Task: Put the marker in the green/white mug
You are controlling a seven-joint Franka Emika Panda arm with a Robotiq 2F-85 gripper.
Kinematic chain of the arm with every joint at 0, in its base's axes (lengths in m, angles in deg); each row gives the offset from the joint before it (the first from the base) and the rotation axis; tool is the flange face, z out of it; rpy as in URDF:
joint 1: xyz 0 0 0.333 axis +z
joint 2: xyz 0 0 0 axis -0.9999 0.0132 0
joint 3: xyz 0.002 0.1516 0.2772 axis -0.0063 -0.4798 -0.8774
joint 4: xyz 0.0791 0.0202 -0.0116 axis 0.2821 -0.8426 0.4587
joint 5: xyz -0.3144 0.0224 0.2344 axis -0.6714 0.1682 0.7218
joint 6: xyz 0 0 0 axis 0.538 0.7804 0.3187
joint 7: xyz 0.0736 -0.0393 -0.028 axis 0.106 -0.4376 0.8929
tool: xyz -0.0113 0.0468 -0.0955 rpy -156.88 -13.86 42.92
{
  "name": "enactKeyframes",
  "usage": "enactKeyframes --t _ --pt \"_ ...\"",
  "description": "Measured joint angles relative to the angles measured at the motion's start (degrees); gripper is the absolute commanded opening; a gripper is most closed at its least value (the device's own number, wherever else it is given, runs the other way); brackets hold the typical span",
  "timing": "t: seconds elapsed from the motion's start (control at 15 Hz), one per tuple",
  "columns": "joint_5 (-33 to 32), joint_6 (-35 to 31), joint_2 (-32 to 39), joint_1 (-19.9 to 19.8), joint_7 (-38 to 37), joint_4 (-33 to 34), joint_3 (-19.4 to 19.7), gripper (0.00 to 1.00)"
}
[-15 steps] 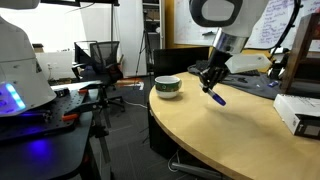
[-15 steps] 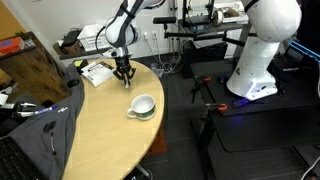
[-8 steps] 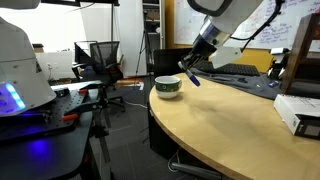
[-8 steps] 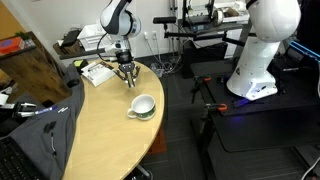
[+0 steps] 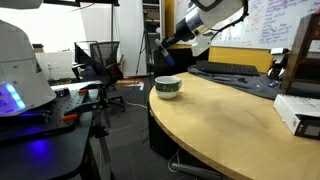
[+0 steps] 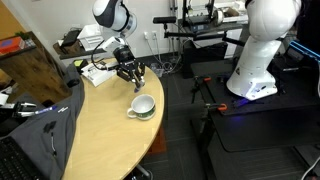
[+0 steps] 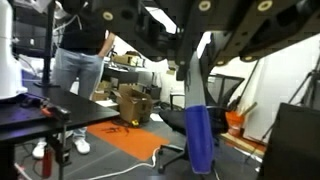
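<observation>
The blue marker still hangs above the mug's rim, so I will lower my gripper toward the green/white mug [image 5: 168,87] and bring the marker's tip down into its opening.
The green/white mug [image 5: 168,87] stands near the table's edge; it also shows in the other exterior view [image 6: 142,106]. My gripper [image 5: 167,41] is raised and tilted above and slightly behind the mug, seen also in an exterior view [image 6: 132,72]. It is shut on the blue marker [image 7: 198,138], which sticks out from between the fingers [image 7: 207,62] in the wrist view. The marker's tip [image 6: 139,84] points down toward the mug. The wrist view looks out across the room; the mug is not in it.
A white box [image 5: 298,112] lies on the round wooden table [image 5: 230,130] at the right. Papers and a flat box [image 6: 97,72] lie behind the gripper. A dark cloth [image 6: 35,112] lies on the table's other side. An office chair [image 5: 100,60] and a white robot base [image 6: 262,50] stand off the table.
The arm has raised the marker higher above the table, swung it over toward the mug and tilted the wrist upward. The mug has not moved.
</observation>
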Motion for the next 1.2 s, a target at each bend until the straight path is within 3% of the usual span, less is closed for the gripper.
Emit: enactKeyframes --t 0.27,0.73,0.87,1.0,1.2 --pt "-1.5 8.4 6.2 -3.4 0.1 0.9 -1.6 0.05" --pt "-1.5 8.9 15.1 -2.8 -0.1 6.4 -1.3 0.05" --pt "-0.7 9.2 15.7 -1.2 -0.6 7.9 0.1 0.44" --pt "1.5 10.9 15.5 3.5 -0.7 10.5 5.5 0.48" --pt "4.2 12.9 15.2 10.7 -0.6 13.9 12.8 0.69"
